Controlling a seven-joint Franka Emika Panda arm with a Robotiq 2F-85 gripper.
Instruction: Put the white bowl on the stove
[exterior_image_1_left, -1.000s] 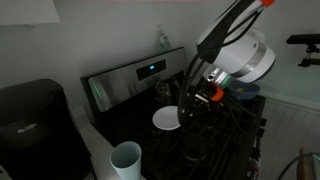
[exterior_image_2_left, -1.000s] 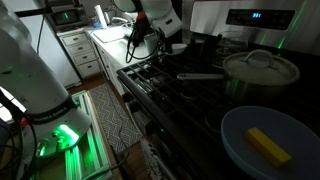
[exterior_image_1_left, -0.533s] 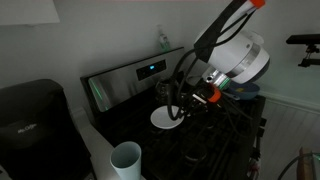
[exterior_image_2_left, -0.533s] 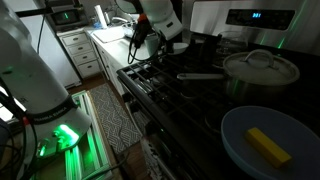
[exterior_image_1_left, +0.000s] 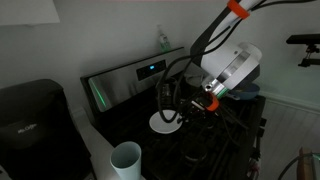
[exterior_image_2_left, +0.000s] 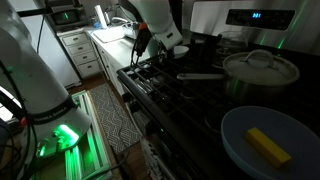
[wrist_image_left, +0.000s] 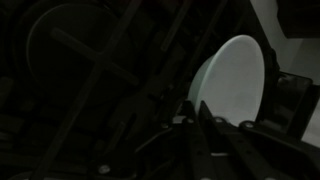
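Note:
The dark stove grates are just below my gripper, so it should next go down to put the white bowl onto them and let go of the bowl's rim.
The white bowl is low over the black stove, near its back panel with the blue-lit display. My gripper is right next to it and looks shut on its rim. In the wrist view the bowl shows as a pale tilted oval just beyond my fingertips, with dark grates around it. In an exterior view my gripper hangs over the far end of the stove; there the white bowl shows right at my fingers.
A taller pale blue cup stands on the counter beside a black coffee maker. A lidded pot sits on a burner. A blue-rimmed dish holding a yellow block is at the front.
My gripper and the bowl have moved a little toward the back panel and lower onto the stove. The wrist has hardly turned.

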